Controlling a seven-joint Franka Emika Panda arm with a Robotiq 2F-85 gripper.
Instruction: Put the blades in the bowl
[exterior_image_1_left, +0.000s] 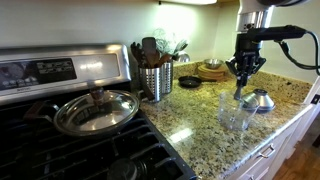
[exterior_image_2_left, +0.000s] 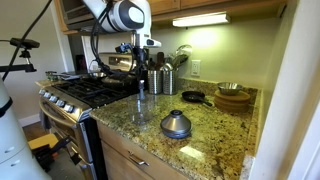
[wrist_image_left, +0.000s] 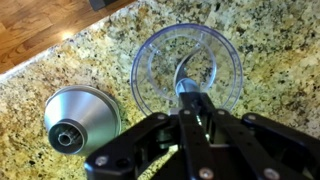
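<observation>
My gripper lowers straight down into the clear bowl's opening (exterior_image_1_left: 238, 106) (wrist_image_left: 188, 67) next and releases the short middle part of the blades there, since they still hang above the bowl's bottom.
The clear straight-sided bowl (wrist_image_left: 160, 50) stands on the granite counter and shows in both exterior views (exterior_image_1_left: 237, 113) (exterior_image_2_left: 140, 108). My gripper (wrist_image_left: 190, 100) hangs right above its opening, as both exterior views show (exterior_image_1_left: 243, 76) (exterior_image_2_left: 141, 78). Its fingers are shut on the grey hub of the blades (wrist_image_left: 187, 84). The blade piece hangs at the bowl's mouth, and one curved wing shows plainly in the wrist view.
A silver metal dome (wrist_image_left: 80, 120) (exterior_image_1_left: 260, 100) (exterior_image_2_left: 176, 124) sits beside the bowl. A utensil holder (exterior_image_1_left: 155, 80), a small black dish (exterior_image_1_left: 188, 82) and a metal bowl on a stack of wooden boards (exterior_image_1_left: 212, 70) stand toward the wall. The stove carries a lidded pan (exterior_image_1_left: 95, 110). The counter edge (wrist_image_left: 60, 55) is close.
</observation>
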